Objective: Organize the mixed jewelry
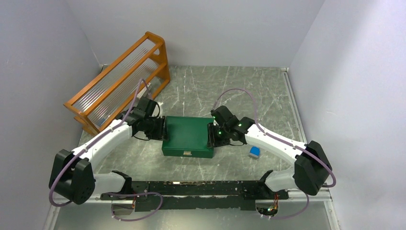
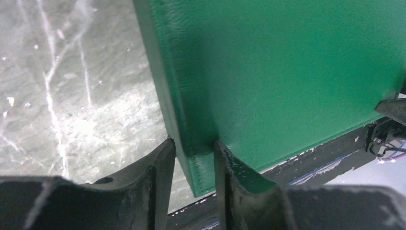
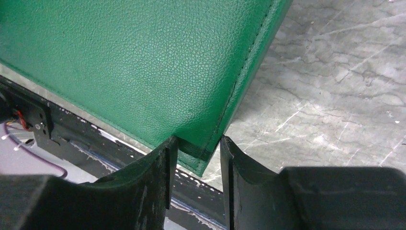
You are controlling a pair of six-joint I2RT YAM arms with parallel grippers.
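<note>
My right gripper brings the box outward next toward the bare tabletop beyond the box's far edge (image 1: 194,110), which lies outward of it, and releases the box's clamped corner.
A closed green box (image 1: 187,134) sits flat in the middle of the table, with a small metal clasp on its near face. My left gripper (image 1: 162,129) is shut on the box's left edge. In the left wrist view its fingers (image 2: 163,163) straddle the near corner of the box (image 2: 287,72). My right gripper (image 1: 210,135) is shut on the box's right edge. In the right wrist view the fingers (image 3: 230,163) clamp the corner of the box (image 3: 119,62). No gold jewelry shows in any view.
A small blue block (image 1: 254,152) lies on the table right of the box, under my right arm. An orange wooden rack (image 1: 119,81) with clear rods stands at the back left. A black rail (image 1: 201,188) runs along the near edge.
</note>
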